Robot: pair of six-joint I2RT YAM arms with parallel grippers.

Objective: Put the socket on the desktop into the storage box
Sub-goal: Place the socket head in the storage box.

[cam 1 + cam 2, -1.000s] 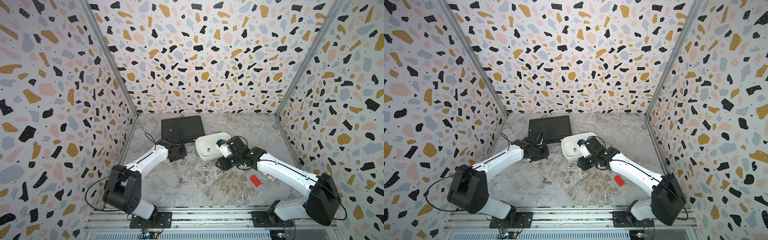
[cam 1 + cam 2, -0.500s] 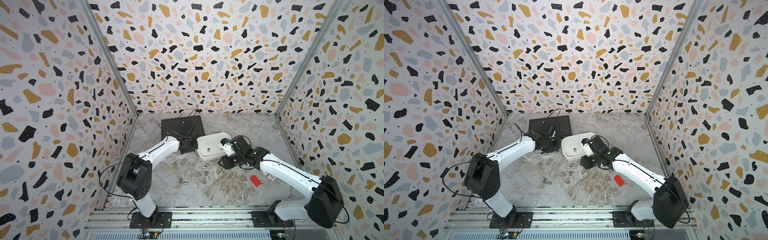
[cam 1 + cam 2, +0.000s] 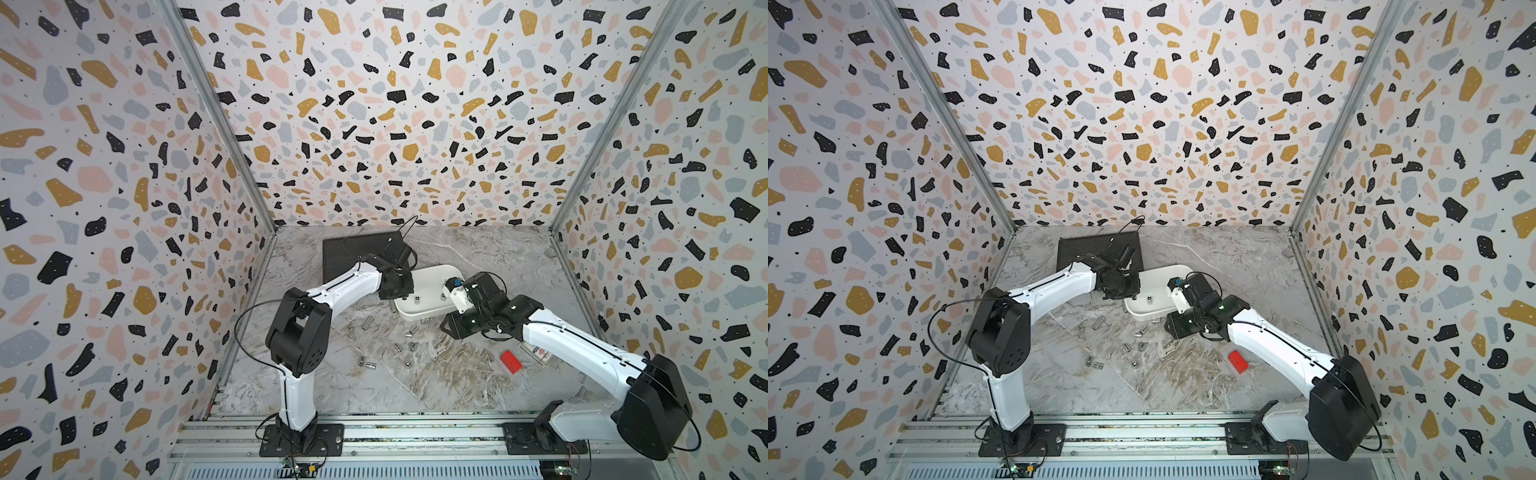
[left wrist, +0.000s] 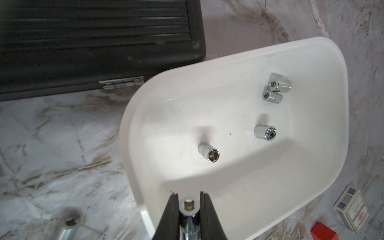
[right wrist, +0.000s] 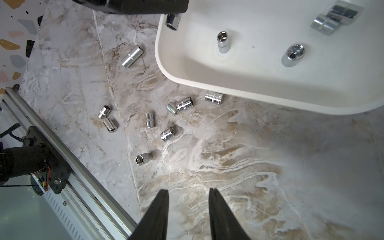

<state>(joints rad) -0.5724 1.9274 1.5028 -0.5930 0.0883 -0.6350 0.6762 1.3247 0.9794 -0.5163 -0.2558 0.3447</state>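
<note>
The small chrome socket goes down toward the box's bare bottom below my left gripper next and is released, as it hangs inside the box's rim.
My left gripper [image 4: 189,199] is shut on a chrome socket [image 4: 189,205] and hangs over the left corner of the white storage box [image 4: 124,128]. In the right wrist view that held socket [image 5: 173,21] sticks out below the black fingers, above the box's rim. Several sockets [image 4: 208,152] lie inside the box [image 3: 428,309]. More loose sockets [image 5: 149,120] are scattered on the marble desktop [image 3: 478,257] in front of the box. My right gripper [image 5: 188,192] stands open over bare desktop by the box's front right, holding nothing. Both top views show the left gripper [image 3: 401,291] and the right gripper [image 3: 1171,326].
A black ribbed case [image 3: 361,253] lies behind the box on the left. A red block [image 3: 510,361] and a small matchbox [image 4: 351,209] sit to the right of the sockets. A long socket [image 5: 132,56] lies left of the box. The aluminium rail [image 5: 62,153] borders the front.
My left arm has swung right from beside the black case to the box's left corner, carrying the socket. The right arm has hardly moved.
</note>
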